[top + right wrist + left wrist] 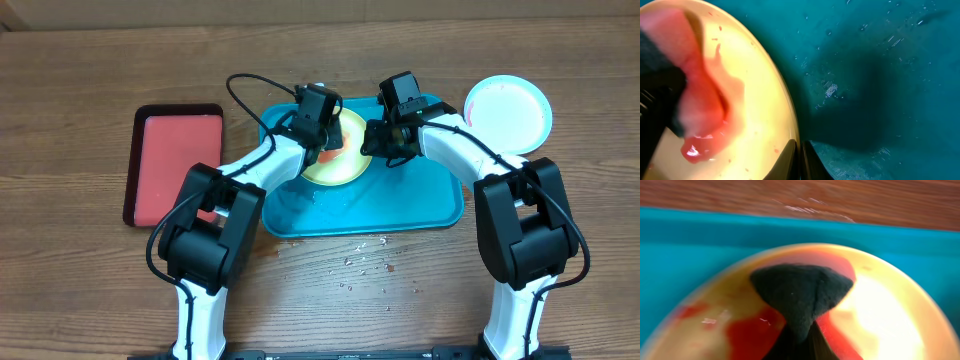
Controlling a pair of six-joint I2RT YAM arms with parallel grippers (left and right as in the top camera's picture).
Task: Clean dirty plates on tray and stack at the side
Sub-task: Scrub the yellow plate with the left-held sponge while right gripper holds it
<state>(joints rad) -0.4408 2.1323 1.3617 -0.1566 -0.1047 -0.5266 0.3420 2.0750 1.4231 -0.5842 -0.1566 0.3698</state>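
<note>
The red tray (pixel 184 155) lies to the left in the overhead view. Next, my left gripper lifts over to the tray and goes down to release the sponge.
The yellow-green plate (pixel 336 170) lies on the teal tray (pixel 420 200), smeared with red sauce. My left gripper (pixel 325 138) is shut on a dark sponge (pixel 800 292) and presses it on the plate (pixel 890 315) among the red smears. My right gripper (pixel 380 145) is shut on the plate's right rim, one finger on each side (pixel 799 160); the plate (pixel 750 100) and the wet tray floor (pixel 880 75) fill that view. The white/pinkish plate (pixel 508 112) lies on the table right of the tray. I cannot make out the light blue plate on its own.
A smaller dark-rimmed red tray (pixel 175 165) lies on the table left of the teal tray. Small crumbs or droplets (pixel 365 258) are scattered on the wood in front of the teal tray. The tray's far rim meets the wooden table (pixel 840 200).
</note>
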